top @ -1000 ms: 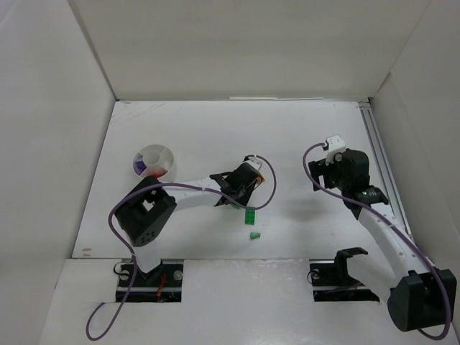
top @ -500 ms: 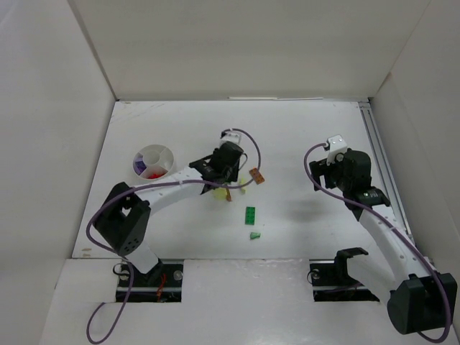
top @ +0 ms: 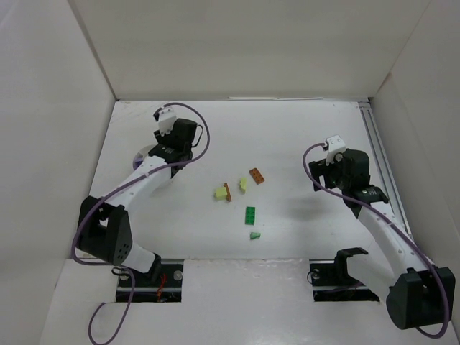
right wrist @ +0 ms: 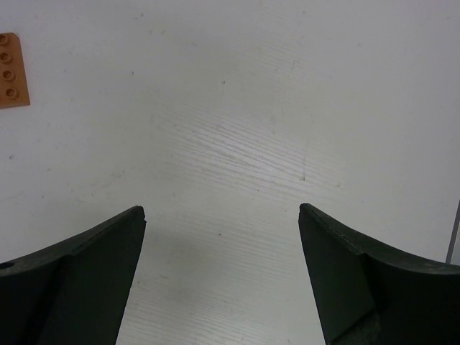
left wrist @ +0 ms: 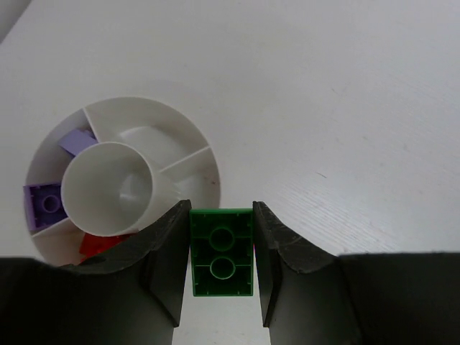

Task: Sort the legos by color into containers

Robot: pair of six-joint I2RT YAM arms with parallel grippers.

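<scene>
I should move my left gripper to the left in its wrist view next, over the container's nearest empty section (left wrist: 198, 184), and let go of the lego there.
My left gripper (left wrist: 221, 215) is shut on a dark green lego (left wrist: 221, 251), held between both fingers just right of the container (left wrist: 158, 133). The container is a round white divided dish with a centre cup. It holds two purple legos (left wrist: 47, 205) and a red one (left wrist: 100, 244). In the top view my left gripper (top: 172, 144) covers most of the container (top: 144, 153). My right gripper (right wrist: 221, 208) is open and empty over bare table, and it shows at the right in the top view (top: 323, 172). An orange-brown lego (right wrist: 13, 70) lies far to its left.
Loose legos lie mid-table: an orange-brown one (top: 256, 175), two pale yellow-green ones (top: 243, 184) (top: 220, 192), a thin brown one (top: 228, 191), a dark green one (top: 250, 215) and a pale green one (top: 254, 235). White walls enclose the table on three sides.
My left arm has swung from the cluster of legos at mid-table up and left to the container, carrying the green lego. The right arm has not moved.
</scene>
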